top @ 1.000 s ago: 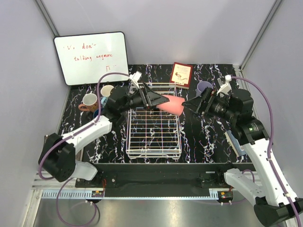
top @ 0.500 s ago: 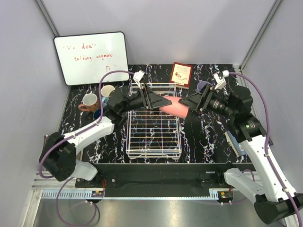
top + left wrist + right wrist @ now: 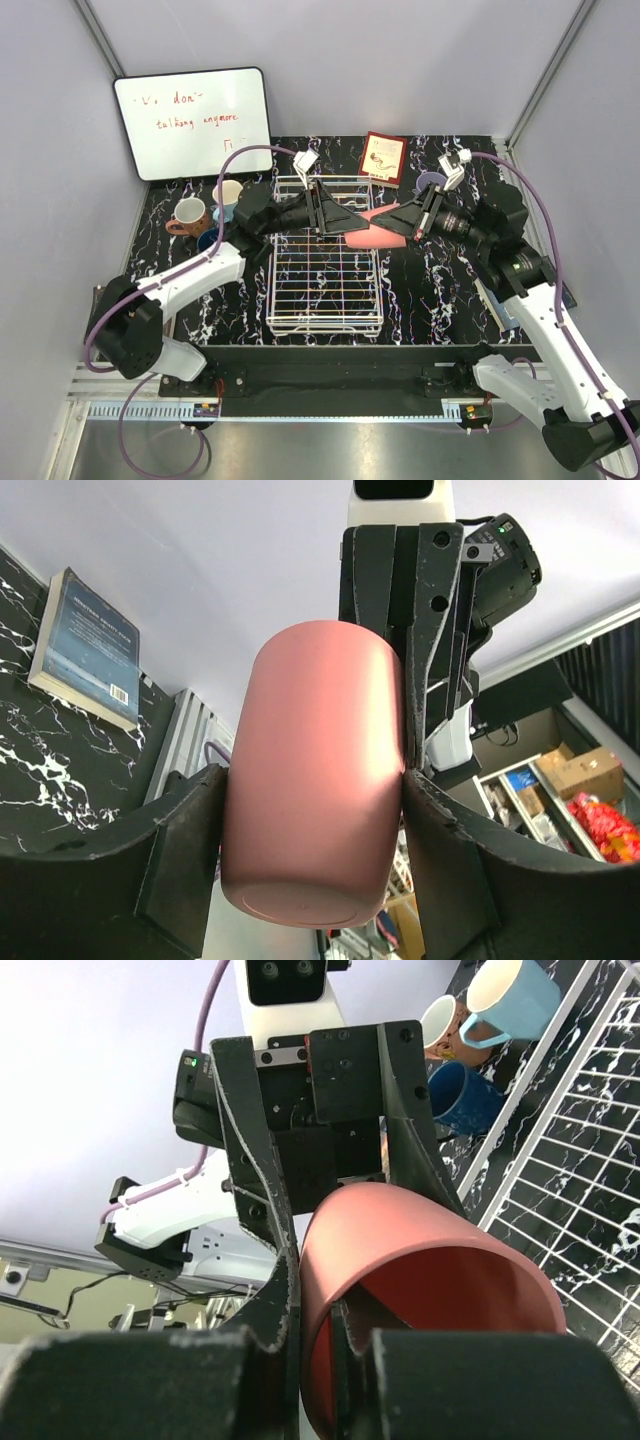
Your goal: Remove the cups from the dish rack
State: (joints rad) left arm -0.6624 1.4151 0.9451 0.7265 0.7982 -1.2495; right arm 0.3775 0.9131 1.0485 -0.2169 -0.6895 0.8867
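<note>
I will next carry the sideways salmon cup outward with my right gripper, turn it upright, lower it inside the lavender tumbler (image 3: 432, 183) and let go, as the tumbler stands outward and below.
A salmon cup (image 3: 375, 230) hangs on its side above the far right corner of the white wire dish rack (image 3: 325, 290). My left gripper (image 3: 350, 222) is shut on its body, a finger on each side (image 3: 312, 810). My right gripper (image 3: 400, 222) is shut on its rim, one finger inside the cup (image 3: 430, 1250) and one outside (image 3: 315, 1350). The rack holds no cups that I can see. A lavender tumbler (image 3: 432, 183) stands behind the right gripper.
Left of the rack stand a terracotta mug (image 3: 187, 215), a light blue mug (image 3: 227, 195) and a dark blue mug (image 3: 205, 240). A whiteboard (image 3: 192, 122) leans at the back left, a red card (image 3: 383, 157) at the back, a book (image 3: 497, 300) at the right edge.
My right gripper has moved left to the cup's mouth and shut on its rim. The left gripper has carried the cup slightly right and up.
</note>
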